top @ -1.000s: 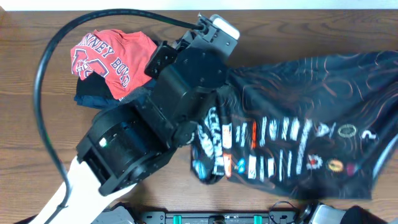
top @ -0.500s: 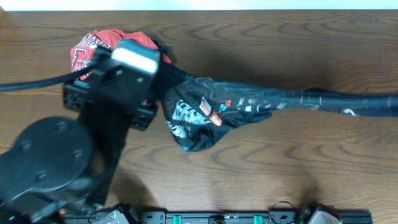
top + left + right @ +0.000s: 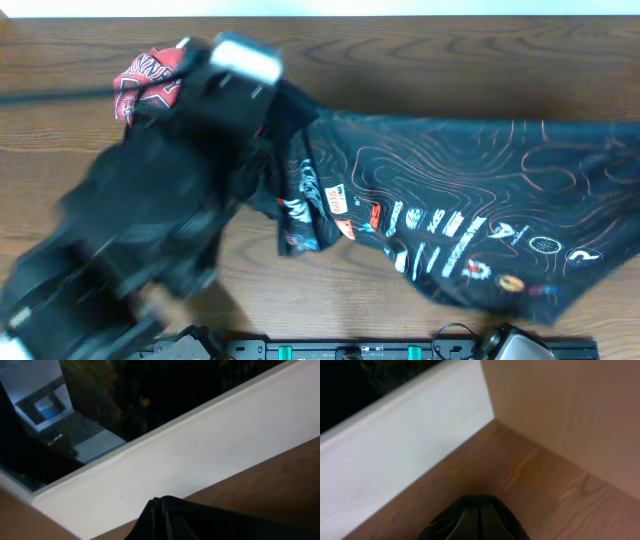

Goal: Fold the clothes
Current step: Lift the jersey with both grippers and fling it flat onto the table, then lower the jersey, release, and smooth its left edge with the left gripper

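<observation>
My right gripper moves down and away from my base next, then places its pinched fold of the clothes on the bare table before the wall strip (image 3: 575,76) (image 3: 479,473).
The clothes, a black jersey (image 3: 480,190) with thin wavy lines, white lettering and small coloured logos, hangs stretched across the table from upper left to the right edge in the overhead view. My left arm (image 3: 140,210) is a dark blur at the left, over the jersey's left end. In the left wrist view, my left gripper (image 3: 165,512) is shut on a bunched peak of the black fabric (image 3: 210,522), which hides the fingers. My right gripper (image 3: 480,507) is also shut on a pinched fold of the jersey (image 3: 445,525). The right arm is outside the overhead view.
A crumpled red T-shirt (image 3: 145,75) with white lettering lies at the back left, partly under my left arm. A white wall strip (image 3: 200,455) runs behind the table. A pale wooden side panel (image 3: 580,415) stands at the table's right end.
The jersey was pulled into a tight narrow band half a second ago and now hangs spread wide again. My left arm has swung and blurs at the left.
</observation>
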